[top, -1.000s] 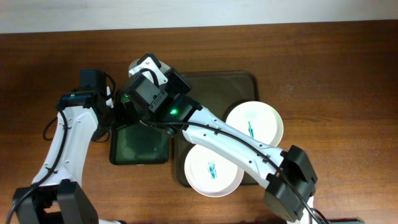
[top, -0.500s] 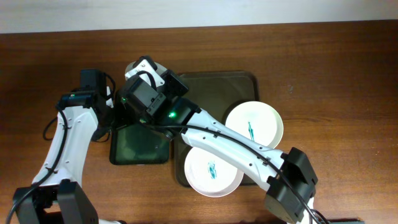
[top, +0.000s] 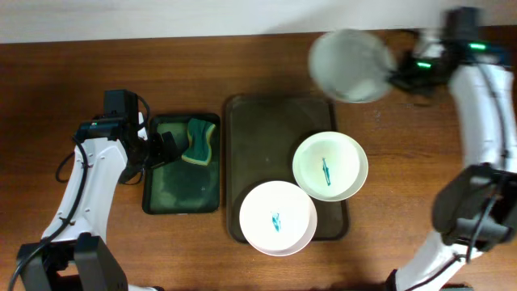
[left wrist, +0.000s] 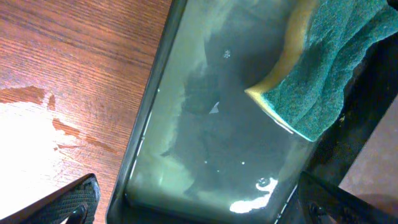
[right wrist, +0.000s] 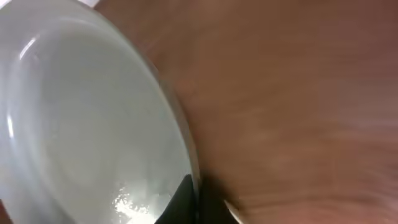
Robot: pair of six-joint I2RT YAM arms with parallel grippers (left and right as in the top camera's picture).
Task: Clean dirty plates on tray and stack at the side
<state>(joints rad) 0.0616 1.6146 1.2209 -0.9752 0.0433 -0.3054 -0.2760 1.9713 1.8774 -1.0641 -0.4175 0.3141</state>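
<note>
The clear table (top: 393, 143) beside the big tray is below and nearer the robot's base, so the robot's right gripper will next move back and down and release the plate there.
Two dirty plates with teal smears sit on the olive-brown tray (top: 258, 121), one at its right (top: 329, 166) and one at its front (top: 277, 217). A third plate (top: 349, 65), plain white and motion-blurred, hangs above the table behind the tray. My right gripper (top: 397, 74) is shut on its rim, seen close in the right wrist view (right wrist: 193, 199), where the plate (right wrist: 81, 118) fills the left. My left gripper (top: 161, 145) is open and empty over the small green tray; its fingers (left wrist: 202, 202) straddle that tray's near end.
The small dark green tray (top: 182, 194) lies left of the big tray and holds a green-and-yellow sponge (top: 199, 139) at its back right corner; the sponge (left wrist: 323, 68) and the wet tray floor (left wrist: 205, 137) show in the left wrist view. Bare wooden table lies to the right.
My right arm has swung from over the small green tray to the back right of the table, carrying the plate. The sponge now lies uncovered. The left arm has not moved.
</note>
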